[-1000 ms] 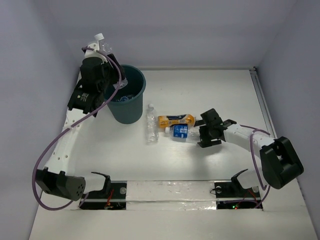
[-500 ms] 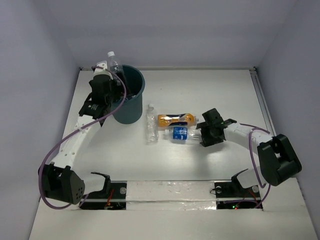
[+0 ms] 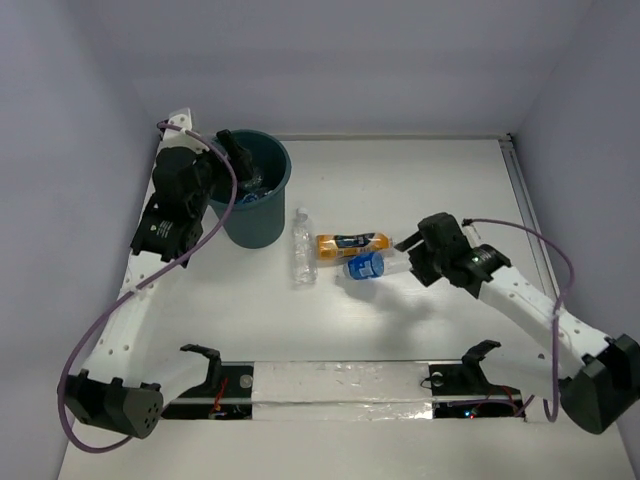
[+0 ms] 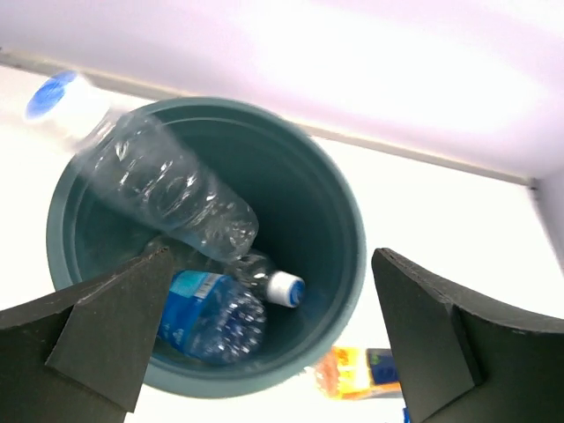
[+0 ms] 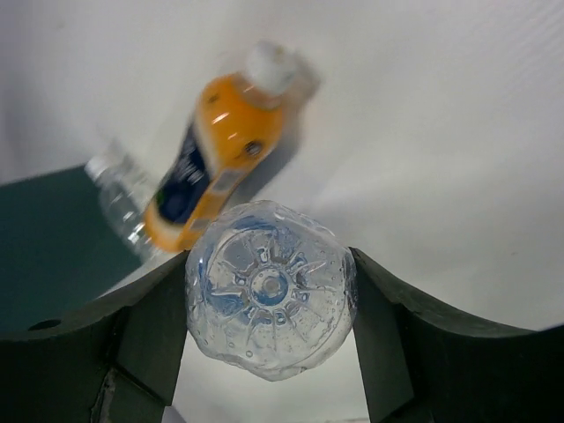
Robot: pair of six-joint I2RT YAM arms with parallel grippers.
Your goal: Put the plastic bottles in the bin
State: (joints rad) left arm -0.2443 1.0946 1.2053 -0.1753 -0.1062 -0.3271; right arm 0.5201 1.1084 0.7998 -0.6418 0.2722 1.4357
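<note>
The bin's opening [image 3: 264, 158] lies outward, left of my right gripper in the top view, so next my right gripper should raise the bottle over the bin's rim and release it.
The dark teal bin [image 3: 256, 218] stands at the back left. My left gripper [image 3: 238, 152] hangs open over its mouth [image 4: 273, 264]. A clear bottle with a blue cap [image 4: 163, 185] is loose, tipped over the bin's rim [image 4: 354, 231]. A blue-labelled bottle [image 4: 207, 315] and a white-capped one [image 4: 275, 286] lie inside. My right gripper [image 3: 405, 262] is shut on a clear blue-labelled bottle [image 3: 366, 266], seen base-on [image 5: 269, 300], held above the table. The orange bottle [image 3: 352, 242] [image 5: 216, 150] and a clear bottle [image 3: 304, 250] [image 5: 119, 198] lie on the table beside it.
The white table [image 3: 420, 180] has walls at the back and both sides. A raised rail [image 3: 525, 210] runs along the right edge. The arm bases [image 3: 330, 380] sit at the near edge.
My left gripper has opened and let go of the clear bottle over the bin. My right gripper has closed on the blue-labelled bottle and lifted it off the table.
</note>
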